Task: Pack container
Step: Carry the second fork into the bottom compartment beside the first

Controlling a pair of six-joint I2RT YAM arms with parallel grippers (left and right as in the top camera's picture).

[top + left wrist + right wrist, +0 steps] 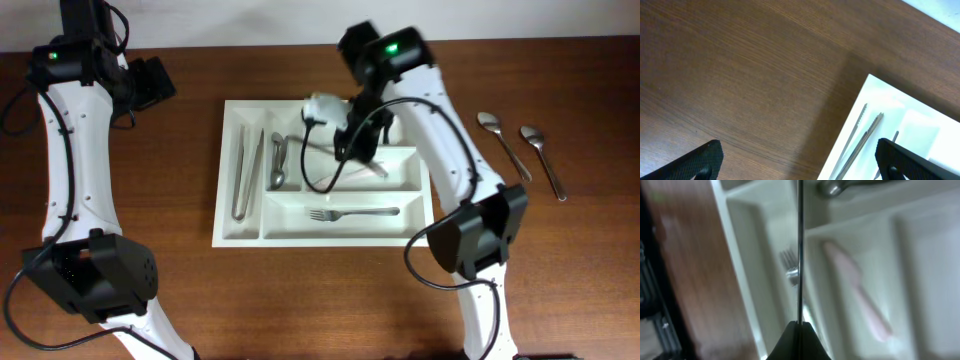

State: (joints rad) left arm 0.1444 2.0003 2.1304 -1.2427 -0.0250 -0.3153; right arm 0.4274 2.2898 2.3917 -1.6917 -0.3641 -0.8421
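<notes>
Next, my right gripper moves back and down over the container's long near section, then releases the metal utensil (800,255) beside the fork (355,213), where open space remains.
The white container (225,225) lies mid-table; it also shows in the left wrist view (900,100) and the right wrist view (740,255). It holds tongs (245,170), spoons (278,160), a fork (355,213) and a pale knife (365,172). My right gripper (355,140) hovers over the container's upper part, shut (800,325) on a thin metal utensil (800,255) seen edge-on, its rounded end pointing away. My left gripper (155,85) is open and empty (800,155), above bare table left of the container.
Two metal spoons (500,140) (543,160) lie on the brown table to the right of the container. The tongs also show in the left wrist view (860,135). The right wrist view is blurred.
</notes>
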